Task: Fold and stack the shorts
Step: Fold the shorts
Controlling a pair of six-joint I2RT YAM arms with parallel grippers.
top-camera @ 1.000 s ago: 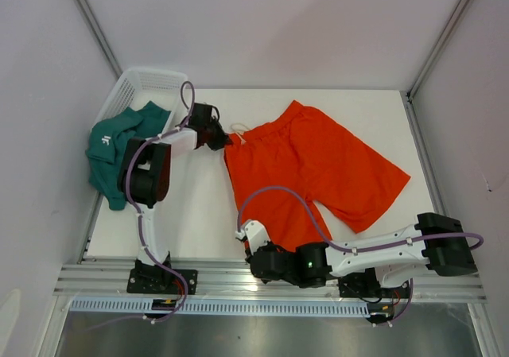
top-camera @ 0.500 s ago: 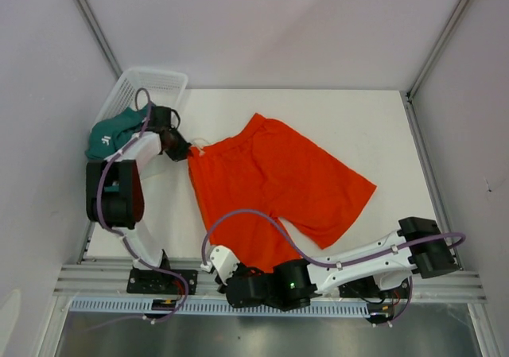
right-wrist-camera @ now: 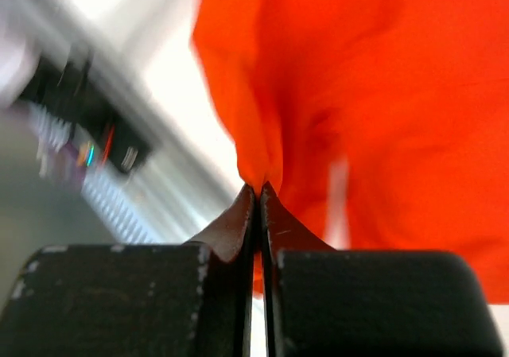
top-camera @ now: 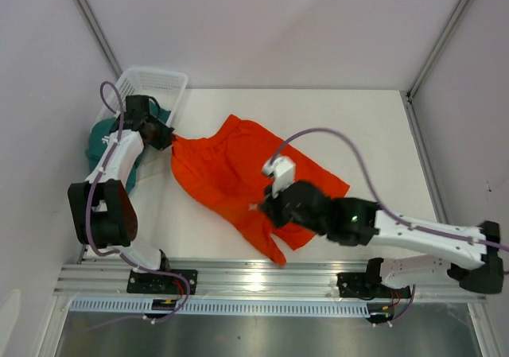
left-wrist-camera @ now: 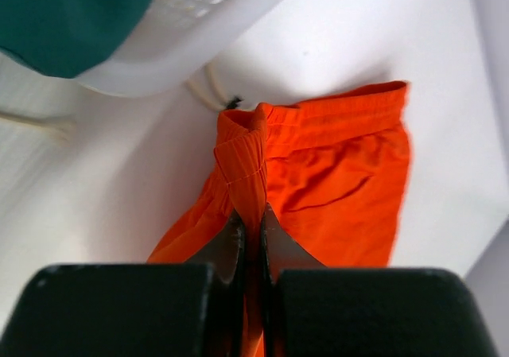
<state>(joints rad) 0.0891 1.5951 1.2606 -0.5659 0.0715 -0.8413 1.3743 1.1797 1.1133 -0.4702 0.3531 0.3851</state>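
The waistband corner in my left gripper should go toward the waistband's other corner [top-camera: 232,118] [left-wrist-camera: 402,90] next, away from my base and the basket.
The orange shorts [top-camera: 223,174] lie bunched on the white table, stretched between my two grippers. My left gripper [top-camera: 165,138] is shut on the waistband corner [left-wrist-camera: 242,162] beside the basket. My right gripper [top-camera: 266,207] is shut on a fold of a leg [right-wrist-camera: 262,154] and holds it lifted over the cloth. The white drawstring [left-wrist-camera: 208,87] trails from the waistband. The dark teal shorts [top-camera: 107,138] sit in the basket behind the left arm, partly hidden, and show in the left wrist view [left-wrist-camera: 71,15].
The white mesh basket [top-camera: 155,83] stands at the back left corner of the table [top-camera: 358,126]. The aluminium rail [top-camera: 262,273] runs along the near edge. Grey walls close in on the left, back and right.
Both grippers dragged the orange shorts leftward. The left gripper moved to the basket's edge with the waistband. The right gripper swung up from the near edge to the middle, carrying the leg over the cloth.
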